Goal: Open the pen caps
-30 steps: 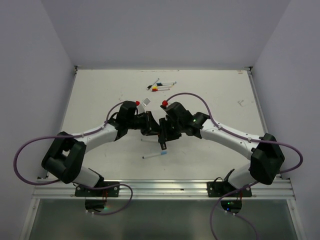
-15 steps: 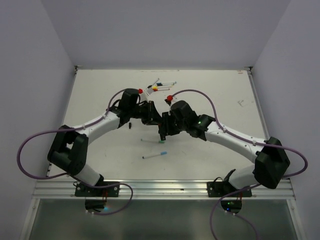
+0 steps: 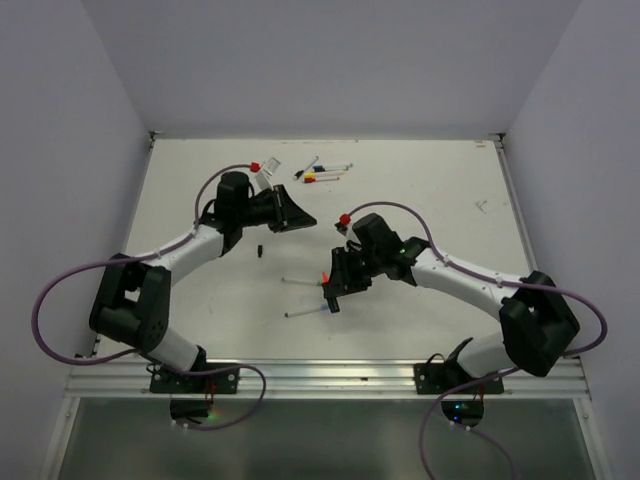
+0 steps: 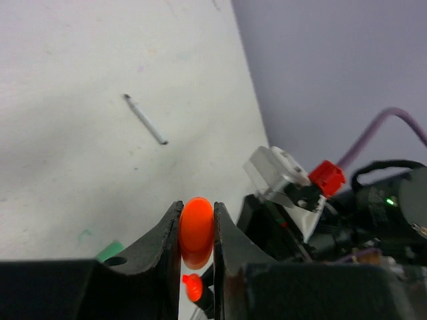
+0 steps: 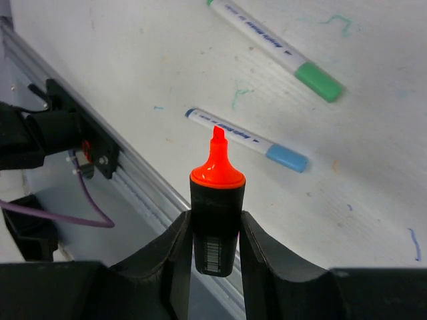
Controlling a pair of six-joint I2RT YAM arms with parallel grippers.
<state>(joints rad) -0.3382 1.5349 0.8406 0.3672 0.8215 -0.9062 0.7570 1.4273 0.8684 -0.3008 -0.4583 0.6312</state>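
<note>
The orange cap is off the highlighter, so my left gripper should tilt downward and lower the chunky orange cap (image 4: 197, 225) back beside the small black cap (image 3: 259, 250).
My left gripper (image 3: 303, 221) (image 4: 197, 215) is shut on the chunky orange cap (image 4: 197, 225), held above the table's far-left middle. My right gripper (image 3: 331, 291) (image 5: 215, 230) is shut on the black highlighter (image 5: 215, 223), whose bare orange tip (image 5: 217, 160) (image 3: 325, 277) points away from the wrist. The cap and highlighter are apart. Below the highlighter lie a green-capped pen (image 5: 275, 45) (image 3: 300, 281) and a blue-capped pen (image 5: 243, 139) (image 3: 306, 312). Several capped pens (image 3: 322, 172) lie at the far middle. A small black cap (image 3: 259, 250) lies loose on the table.
The metal rail (image 3: 320, 378) runs along the table's near edge, also in the right wrist view (image 5: 143, 183). Grey walls close off the far and side edges. A small pale scrap (image 3: 482, 206) lies at the far right. A thin pen (image 4: 145, 119) lies beyond the left fingers.
The two grippers have pulled apart. The left one moved far-left with the orange cap; the right one moved toward the near edge with the highlighter, its tip now bare.
</note>
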